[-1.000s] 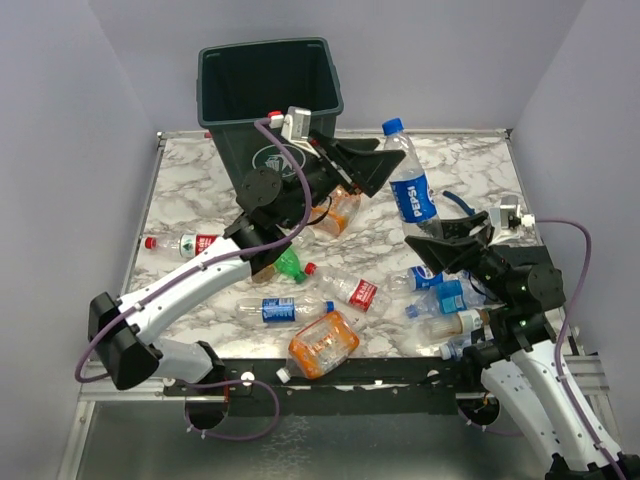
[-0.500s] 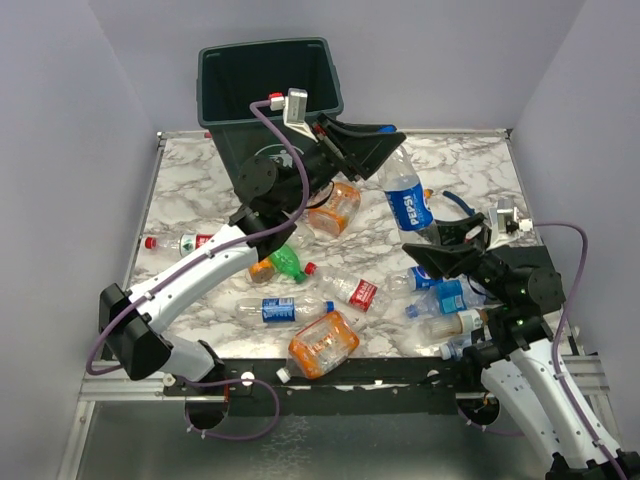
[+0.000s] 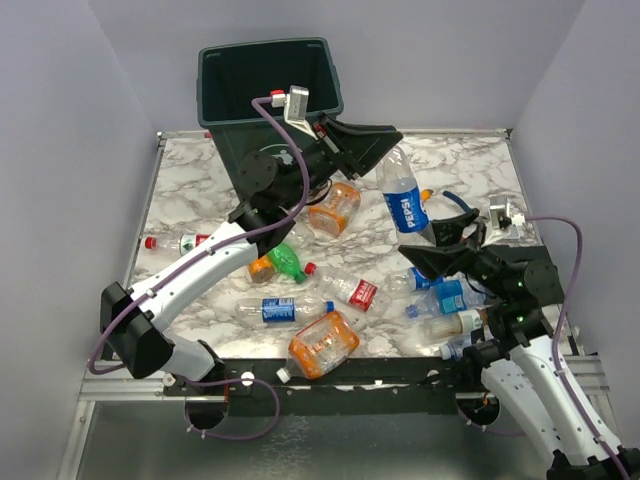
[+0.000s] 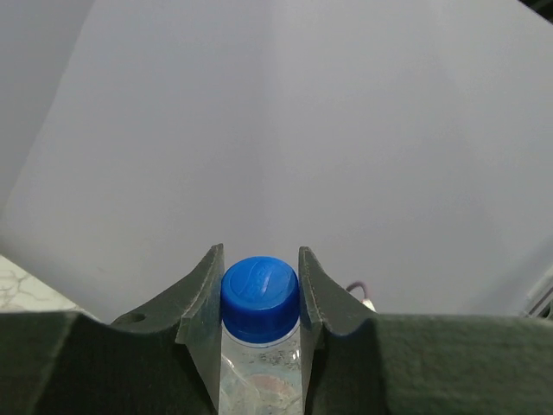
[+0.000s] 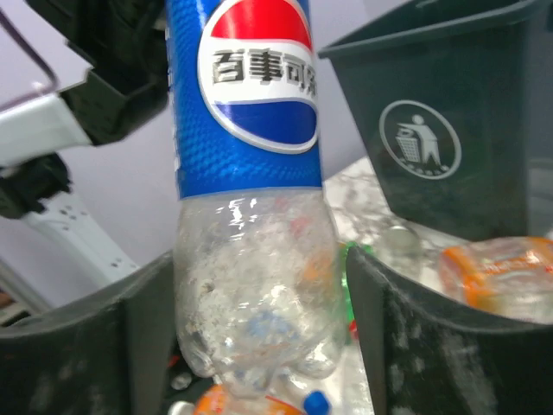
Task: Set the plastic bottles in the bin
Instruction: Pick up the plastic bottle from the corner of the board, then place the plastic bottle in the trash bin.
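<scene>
The left gripper swings outward over the opening and releases the bottle next, since the bin's open top [image 3: 262,76] lies to its left in the top view.
A clear Pepsi bottle [image 3: 405,205] with a blue label hangs above the table, right of the dark green bin [image 3: 238,150]. My left gripper [image 3: 385,148] is shut on its blue cap [image 4: 259,298], one finger pressed on each side [image 4: 259,252]. My right gripper [image 3: 432,238] is open around the bottle's base [image 5: 255,294], and a gap shows beside the right finger [image 5: 259,268]. More plastic bottles lie on the marble table: an orange-tinted one [image 3: 323,345], another orange one [image 3: 335,208], a green one [image 3: 285,260] and a blue-labelled one [image 3: 275,308].
A red-labelled bottle [image 3: 185,242] lies near the table's left edge, and another [image 3: 355,290] lies mid-table. Several bottles [image 3: 445,300] are piled under my right arm. Blue-handled pliers [image 3: 458,203] and a small orange cylinder [image 3: 427,194] lie at right. The bin [image 5: 449,130] stands at the back.
My left gripper has shut on the bottle's cap. My right gripper has opened off the base. The bottle has shifted a little left, toward the bin.
</scene>
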